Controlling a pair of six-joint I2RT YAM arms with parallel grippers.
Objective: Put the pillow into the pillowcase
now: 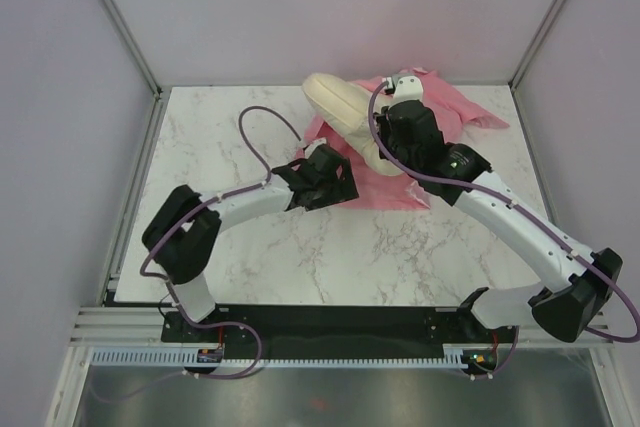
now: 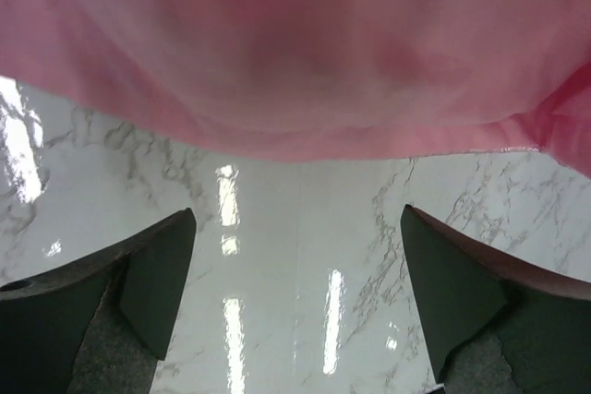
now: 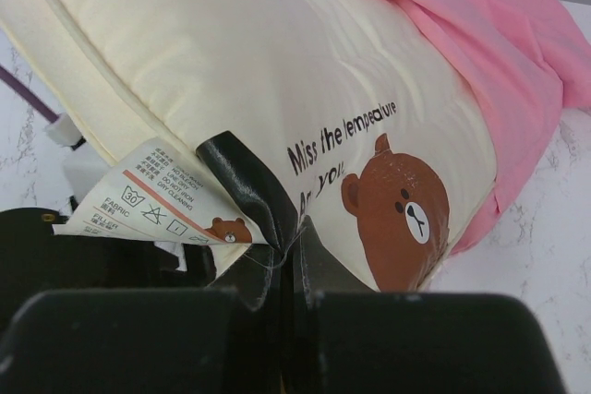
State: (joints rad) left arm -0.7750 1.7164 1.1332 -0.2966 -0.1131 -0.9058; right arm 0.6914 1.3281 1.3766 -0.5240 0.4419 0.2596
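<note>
The open fingers of my left gripper have only bare marble between them, so the gripper should go down and to the right in the overhead view, onto the pillowcase's near edge [image 1: 367, 204] [image 2: 300, 152].
The cream pillow [image 1: 335, 104] lies tilted at the back of the table, its far end raised and its near end on the pink pillowcase [image 1: 462, 107]. My right gripper [image 1: 385, 144] is shut on the pillow's near edge. In the right wrist view its jaws [image 3: 295, 260] pinch the seam by a black tab and the care label [image 3: 138, 200], beside the brown bear face [image 3: 399, 211] and dark text. The pillowcase [image 3: 480, 34] drapes over the pillow's far side. My left gripper [image 1: 338, 175] is open and empty just above the marble, its fingers [image 2: 157, 274] short of the pillowcase edge [image 2: 295, 53].
White marble table [image 1: 300, 257] with grey enclosure walls on three sides. A purple cable [image 1: 262, 132] loops over the table left of the pillow. The black base rail [image 1: 320, 332] runs along the near edge.
</note>
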